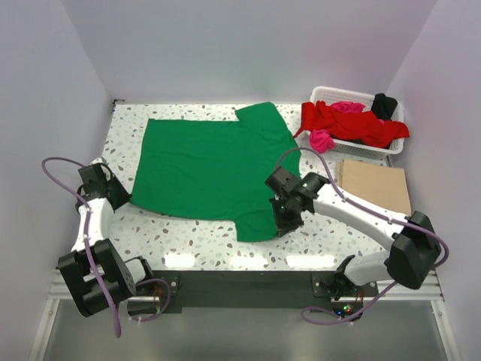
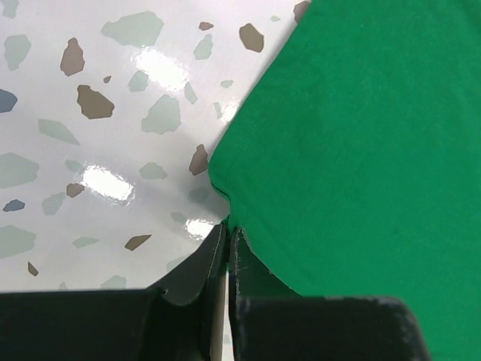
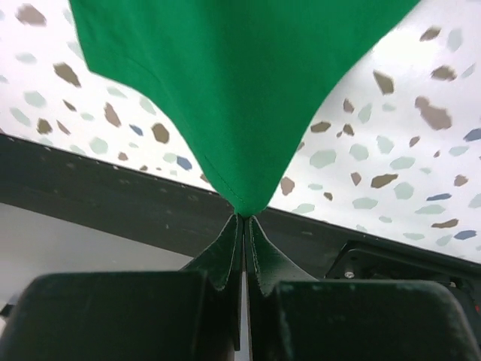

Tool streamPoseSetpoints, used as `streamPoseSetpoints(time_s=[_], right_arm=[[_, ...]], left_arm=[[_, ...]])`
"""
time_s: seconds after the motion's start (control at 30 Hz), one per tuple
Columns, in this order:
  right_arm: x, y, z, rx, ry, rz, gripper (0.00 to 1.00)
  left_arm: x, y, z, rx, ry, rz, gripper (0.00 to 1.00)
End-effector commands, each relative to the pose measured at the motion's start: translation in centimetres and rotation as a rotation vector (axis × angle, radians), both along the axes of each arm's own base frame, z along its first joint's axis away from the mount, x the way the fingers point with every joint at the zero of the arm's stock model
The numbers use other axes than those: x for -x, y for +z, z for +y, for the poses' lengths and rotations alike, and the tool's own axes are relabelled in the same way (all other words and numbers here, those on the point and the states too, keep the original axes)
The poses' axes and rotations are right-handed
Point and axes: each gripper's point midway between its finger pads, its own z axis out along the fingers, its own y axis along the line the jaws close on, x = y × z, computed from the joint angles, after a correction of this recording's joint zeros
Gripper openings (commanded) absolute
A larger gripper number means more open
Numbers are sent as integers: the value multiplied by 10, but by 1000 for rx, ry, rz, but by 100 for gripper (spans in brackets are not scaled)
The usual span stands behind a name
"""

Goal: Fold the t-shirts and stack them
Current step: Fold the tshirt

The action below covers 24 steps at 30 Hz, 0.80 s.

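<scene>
My left gripper is pinching the shirt's hem and should carry it outward over the wall-side edge's middle (image 1: pixel 143 155) and let it go, because that spot is outward of the gripper.
A bright green t-shirt (image 1: pixel 210 169) lies spread flat on the speckled table. My left gripper (image 1: pixel 120 197) is at the shirt's near left corner. In the left wrist view it (image 2: pixel 228 235) is shut, pinching the hem of the green cloth (image 2: pixel 361 135). My right gripper (image 1: pixel 284 219) is at the shirt's near right sleeve. In the right wrist view it (image 3: pixel 244 219) is shut on a corner of the green cloth (image 3: pixel 240 90), which is pulled up into a point. A tan piece of cardboard (image 1: pixel 373 186) lies flat at the right.
A white lattice basket (image 1: pixel 323 92) at the back right holds a red shirt (image 1: pixel 346 124), a magenta one (image 1: pixel 323 141) and a black one (image 1: pixel 385 105). The table's dark front edge (image 3: pixel 113 203) is just below the right gripper. Walls close in on both sides.
</scene>
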Motion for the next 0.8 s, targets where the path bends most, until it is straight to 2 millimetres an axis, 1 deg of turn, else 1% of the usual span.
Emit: streamPoseSetpoints(time_s=[0.0, 0.03, 0.1, 0.13, 0.2, 0.23, 0.27, 0.3, 0.33, 0.37, 0.4, 0.43, 0.47, 0.5, 0.53, 0.63, 0.67, 0.7, 0.73, 0.77], right_arm=[[-28, 10, -10, 88, -11, -58, 0], [-38, 16, -6, 76, -21, -75, 0], [-54, 20, -5, 65, -44, -94, 0], [-63, 24, -1, 53, -53, -99, 0], [-78, 26, -4, 51, -71, -111, 0], [-88, 30, -1, 43, -78, -123, 0], [-98, 31, -5, 49, -87, -129, 0], [-103, 32, -5, 46, -91, -136, 0], [-114, 39, -3, 34, -96, -158, 0], [-119, 35, -4, 47, -86, -152, 0], [-127, 36, -7, 53, -94, -158, 0], [-137, 42, -5, 47, -95, -176, 0], [-142, 38, -6, 63, -83, -167, 0], [-150, 38, -10, 70, -95, -172, 0], [-159, 43, -10, 65, -94, -192, 0], [-181, 45, -15, 66, -116, -205, 0], [-188, 44, -20, 70, -125, -208, 0], [-193, 41, -20, 75, -123, -198, 0], [-203, 45, -20, 67, -128, -214, 0], [-209, 45, -24, 72, -129, -216, 0]], left_arm=[[-17, 23, 0, 13, -26, -78, 0], [-19, 24, -2, 17, -35, -82, 0], [-22, 25, -6, 39, -57, -90, 0], [-24, 25, -8, 45, -65, -91, 0], [-30, 26, -11, 62, -81, -96, 0], [-33, 27, -14, 67, -95, -99, 0], [-39, 32, -17, 73, -110, -111, 0], [-42, 29, -19, 84, -117, -97, 0], [-45, 28, -24, 90, -134, -93, 0], [-49, 30, -26, 92, -145, -96, 0], [-56, 31, -26, 94, -152, -96, 0], [-60, 32, -31, 96, -166, -95, 0], [-63, 33, -30, 94, -162, -93, 0], [-70, 35, -30, 96, -163, -99, 0], [-73, 36, -32, 98, -168, -100, 0], [-87, 42, -30, 93, -172, -108, 0], [-91, 43, -30, 91, -172, -109, 0], [-98, 46, -28, 92, -171, -113, 0], [-102, 46, -28, 92, -173, -114, 0], [-106, 47, -28, 94, -176, -118, 0]])
